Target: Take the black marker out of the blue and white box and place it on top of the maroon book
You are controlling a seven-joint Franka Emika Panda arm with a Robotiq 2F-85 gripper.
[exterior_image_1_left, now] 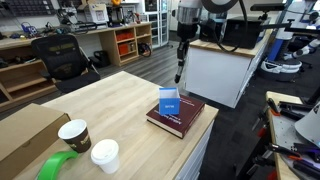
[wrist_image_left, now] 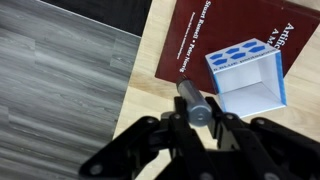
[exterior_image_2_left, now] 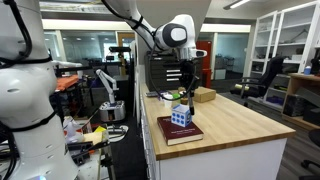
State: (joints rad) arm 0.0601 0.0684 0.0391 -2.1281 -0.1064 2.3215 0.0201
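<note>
My gripper holds the grey marker (exterior_image_1_left: 180, 76) and next needs to carry it down onto the maroon book's bare cover (exterior_image_1_left: 192, 106) beside the blue-and-white box and let it go, since that part of the cover is clear.
My gripper (wrist_image_left: 193, 118) is shut on the grey marker (wrist_image_left: 190, 100), a cylinder pointing down from the jaws. In both exterior views the gripper (exterior_image_1_left: 181, 62) (exterior_image_2_left: 186, 78) hangs in the air above and beyond the book, with the marker (exterior_image_1_left: 180, 76) clear of the box. The blue and white box (exterior_image_1_left: 169, 102) (exterior_image_2_left: 181, 116) (wrist_image_left: 246, 75) stands upright on the maroon book (exterior_image_1_left: 180, 120) (exterior_image_2_left: 178, 132) (wrist_image_left: 195, 40), its open top showing an empty white inside. The book lies flat near the table's edge.
A large brown cardboard box (exterior_image_1_left: 25, 135), two paper cups (exterior_image_1_left: 74, 133) (exterior_image_1_left: 105, 155) and a green tape roll (exterior_image_1_left: 58, 168) sit on the wooden table (exterior_image_1_left: 115, 100). Another small carton (exterior_image_2_left: 204, 95) stands at the far end. Grey floor lies beyond the table edge (wrist_image_left: 60, 80).
</note>
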